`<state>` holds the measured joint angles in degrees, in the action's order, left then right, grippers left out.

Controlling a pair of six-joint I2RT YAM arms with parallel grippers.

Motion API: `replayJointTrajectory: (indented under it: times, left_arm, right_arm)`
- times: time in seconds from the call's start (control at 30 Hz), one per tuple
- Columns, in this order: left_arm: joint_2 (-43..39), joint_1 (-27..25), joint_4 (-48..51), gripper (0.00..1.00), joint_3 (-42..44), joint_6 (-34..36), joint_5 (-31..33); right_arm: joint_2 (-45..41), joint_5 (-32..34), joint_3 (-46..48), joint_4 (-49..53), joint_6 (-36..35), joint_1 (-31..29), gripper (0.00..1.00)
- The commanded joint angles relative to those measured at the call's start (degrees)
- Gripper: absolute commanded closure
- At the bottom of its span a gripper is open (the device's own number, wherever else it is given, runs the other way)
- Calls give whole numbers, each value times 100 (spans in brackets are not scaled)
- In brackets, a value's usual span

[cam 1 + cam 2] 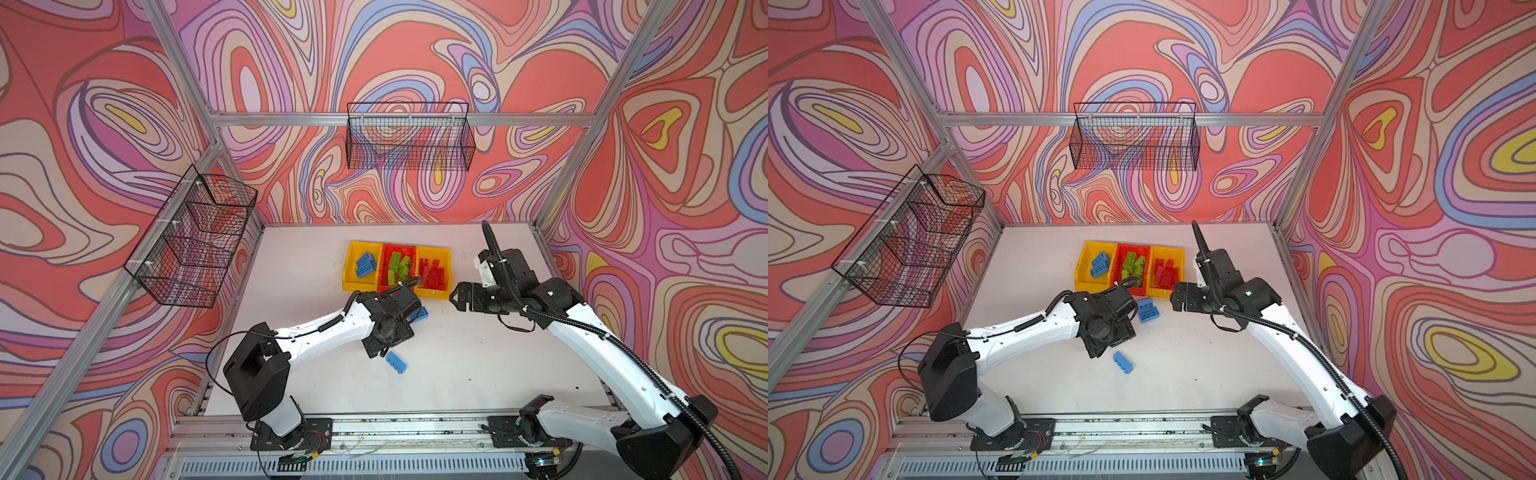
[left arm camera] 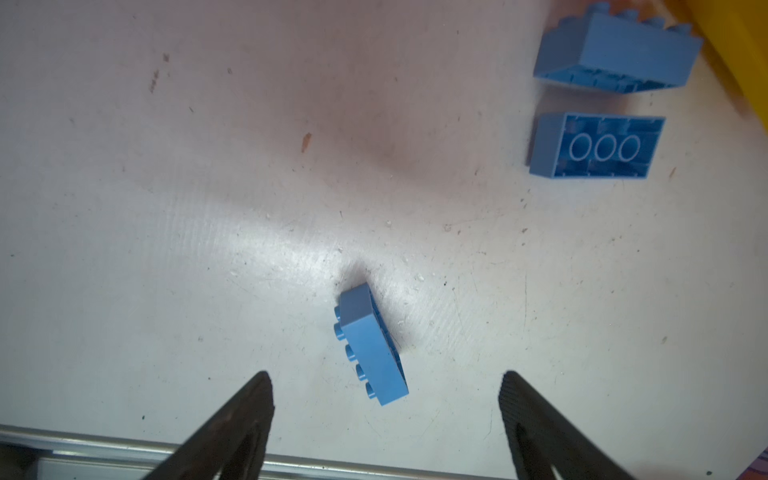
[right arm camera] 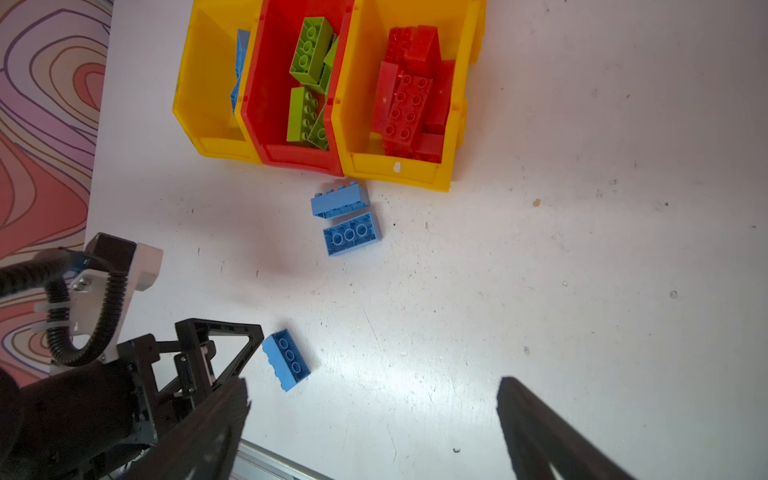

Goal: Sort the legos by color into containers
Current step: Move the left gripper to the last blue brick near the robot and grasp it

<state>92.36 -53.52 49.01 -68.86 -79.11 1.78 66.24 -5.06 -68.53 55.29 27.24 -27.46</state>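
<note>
The third blue brick (image 1: 396, 363) (image 2: 372, 346) lies below the open fingers. Next, the left gripper comes down onto it, one finger by the brick's studs and one opposite.
Three joined containers stand at the table's back: a yellow bin (image 3: 208, 104) with blue legos (image 1: 365, 264), a red bin (image 3: 270, 104) with green legos (image 1: 398, 266), and a yellow bin (image 3: 361, 124) with red legos (image 1: 432, 272). Two loose blue bricks (image 3: 340, 200) (image 3: 352, 233) lie just in front of the bins. A third blue brick (image 2: 370, 345) lies on its side nearer the front. My left gripper (image 2: 384, 374) hangs open over that third brick, not touching it. My right gripper (image 1: 454, 300) is open and empty beside the right yellow bin.
Black wire baskets hang on the left wall (image 1: 195, 241) and the back wall (image 1: 409, 137). An aluminium rail (image 1: 374, 424) runs along the table's front edge, with both arm bases on it. Metal frame posts stand at the table's corners.
</note>
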Motion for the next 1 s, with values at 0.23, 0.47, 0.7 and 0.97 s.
replayJointTrajectory:
  times: [0.23, 0.47, 0.7, 0.97]
  left_arm:
    - [556, -572, -543, 13, 485, -790, -60]
    - [794, -494, -560, 19, 531, -613, 146]
    - [977, -235, -749, 49, 528, -330, -77]
    - [1101, 62, -681, 69, 501, 18, -318]
  right_arm:
    - [-459, -91, 171, 382, -29, -28, 2]
    - [-603, 50, 91, 527, 57, -28, 2]
    - [-577, 127, -39, 564, 171, -30, 2]
    - [-219, 154, -247, 414, 167, -26, 2]
